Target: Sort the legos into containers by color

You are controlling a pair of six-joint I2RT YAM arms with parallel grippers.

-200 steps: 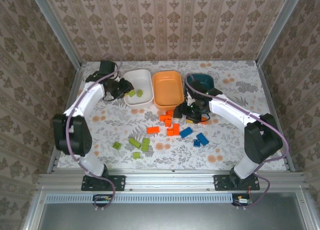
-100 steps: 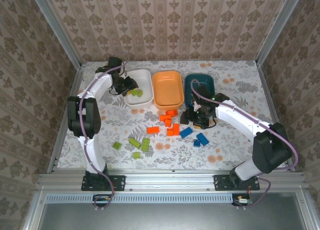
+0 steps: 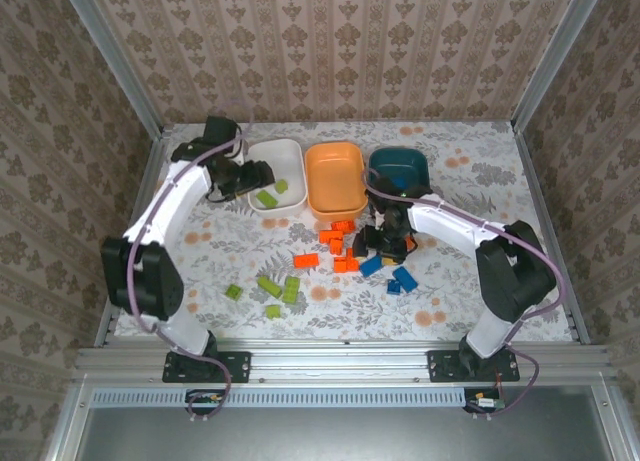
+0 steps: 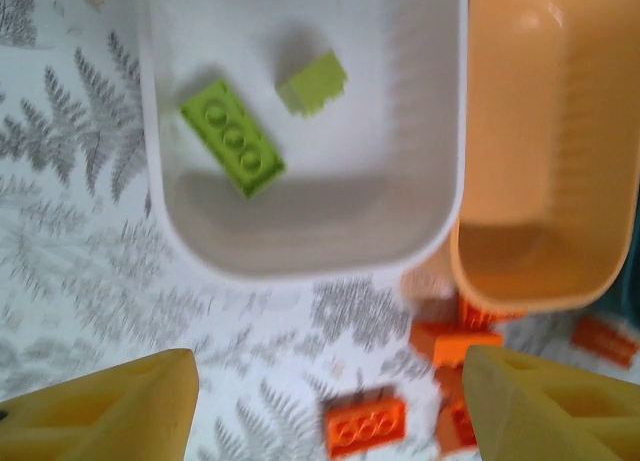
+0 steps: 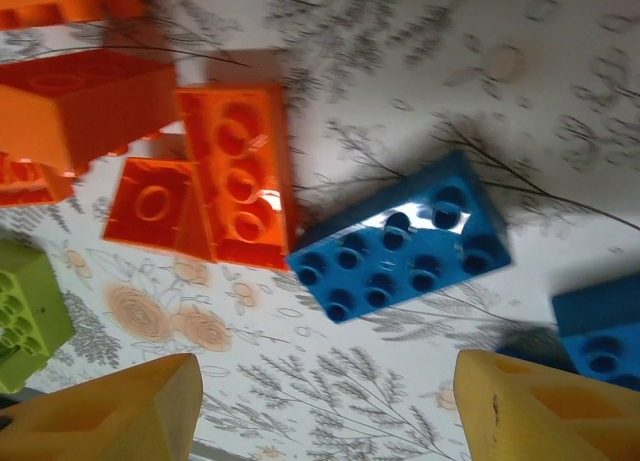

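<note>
My left gripper is going to move back and down next, onto the slanted green lego beside the longest one and outside the white tub.
The white tub holds two lime green legos. My left gripper hovers at that tub's left near corner, open and empty. The orange tub and the dark teal tub stand to its right. Orange legos are heaped below the orange tub. My right gripper is low over the table beside them, open with nothing between its fingers. A flat blue lego lies just ahead of the yellow fingertips, next to an orange lego.
Several green legos lie loose on the near left of the floral table. Two more blue legos sit right of the orange heap. In the left wrist view the white tub's wall touches the orange tub, with an orange lego below.
My left jaws have gone from shut to open at the white tub, and a green lego now lies loose inside. The right gripper has dropped slightly nearer, down over the bricks.
</note>
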